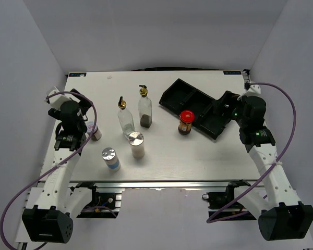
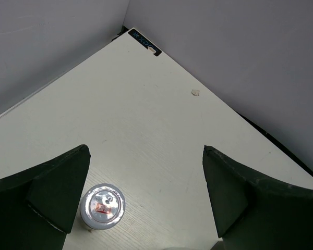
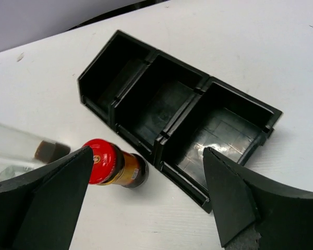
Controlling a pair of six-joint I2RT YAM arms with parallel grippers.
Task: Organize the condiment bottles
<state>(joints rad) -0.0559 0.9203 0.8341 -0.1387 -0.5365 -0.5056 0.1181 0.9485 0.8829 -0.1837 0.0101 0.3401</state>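
My right gripper is going to swing across the tray and turn next, onto the tall bottle nearest the tray, to that bottle's gold pourer cap (image 1: 143, 91).
Two tall glass bottles with gold pourers (image 1: 125, 117) (image 1: 144, 109) stand mid-table. In front of them are two silver-capped shakers (image 1: 136, 143) (image 1: 110, 158). The red-lidded brown jar (image 1: 186, 122) (image 3: 112, 164) stands against the black tray (image 1: 198, 107) (image 3: 182, 114). My left gripper (image 1: 82, 110) (image 2: 146, 151) hangs open above the table, the small white-lidded jar (image 1: 95, 133) (image 2: 103, 206) just inside its left finger, untouched. My right gripper (image 1: 221, 109) (image 3: 147, 151) is open above the tray's near end, holding nothing.
The tray lies at an angle at the back right, its three compartments bare. White walls close in the table on the left, back and right. A glass bottle (image 3: 21, 151) shows at the left edge of the right wrist view.
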